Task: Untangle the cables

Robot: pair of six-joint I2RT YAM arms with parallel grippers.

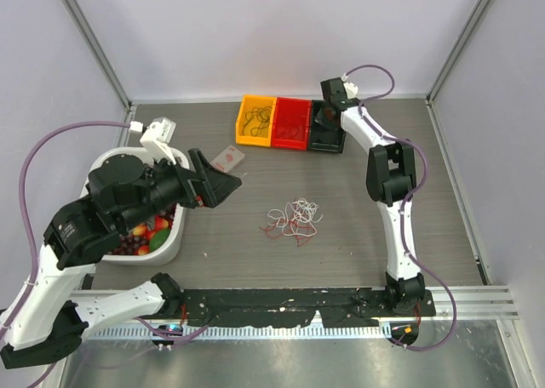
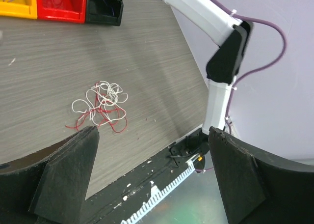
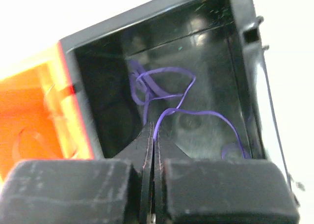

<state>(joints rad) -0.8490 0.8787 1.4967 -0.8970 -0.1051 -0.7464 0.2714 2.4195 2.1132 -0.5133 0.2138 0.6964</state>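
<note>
Since the yellow bin [image 1: 256, 121] already holds dark wires, my right gripper will lift the purple cable, carry it left in the top view, lower, and release it there.
A loose tangle of red and white cables [image 1: 294, 218] lies on the grey table at mid-field; the left wrist view shows the tangle [image 2: 100, 106] ahead of the fingers. My left gripper [image 1: 223, 184] hovers to its left, wide open and empty [image 2: 152, 133]. At the back, my right gripper [image 1: 324, 121] points down into the black bin [image 1: 334, 145]. In the right wrist view its jaws [image 3: 151, 130] are pressed shut on a thin purple-looking cable [image 3: 169, 94] that loops across the floor of the black bin [image 3: 98, 86].
A red bin [image 1: 291, 122] and a yellow bin [image 1: 255, 120] holding dark wires stand left of the black bin. A white tub [image 1: 174, 243] of colourful items sits under the left arm. A small white card [image 1: 227, 158] lies near the tub.
</note>
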